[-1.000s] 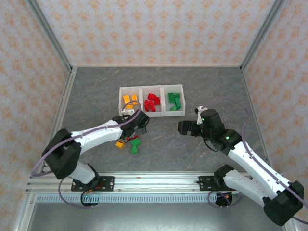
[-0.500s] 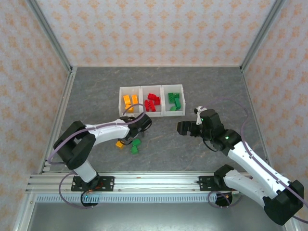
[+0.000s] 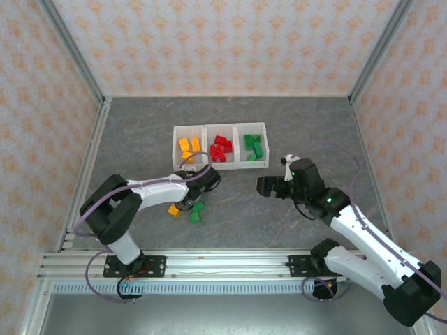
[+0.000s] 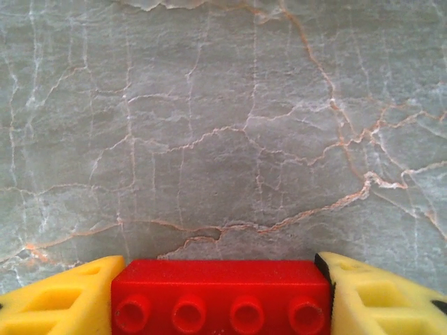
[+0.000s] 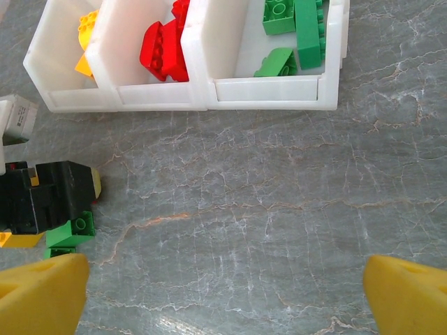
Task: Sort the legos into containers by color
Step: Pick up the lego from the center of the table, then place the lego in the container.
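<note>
The left gripper should next raise the red lego up and outward over the middle bin (image 3: 221,146) and let go of it there, since the red legos are already in that bin.
Three joined white bins (image 3: 220,129) stand in a row at mid-table, also visible in the right wrist view (image 5: 265,91). They hold orange legos (image 3: 186,146), red legos (image 3: 221,148) and green legos (image 3: 253,146), one colour each. My left gripper (image 4: 221,276) is shut on a red lego (image 4: 221,307), its yellow fingers (image 4: 63,300) pressed on both ends just above the table. From above, the left gripper (image 3: 190,200) sits among loose legos: two green (image 3: 196,211) and one orange (image 3: 173,209). My right gripper (image 3: 264,185) hovers open and empty to the right.
The grey marbled table (image 3: 293,132) has metal frame posts and patterned walls around it. The right wrist view shows the left gripper's black body (image 5: 49,195) beside a green lego (image 5: 75,227). Bare table lies between the bins and the right gripper.
The left arm's elbow has folded in and its gripper has settled over the loose bricks, covering the red one. The right arm has stayed still.
</note>
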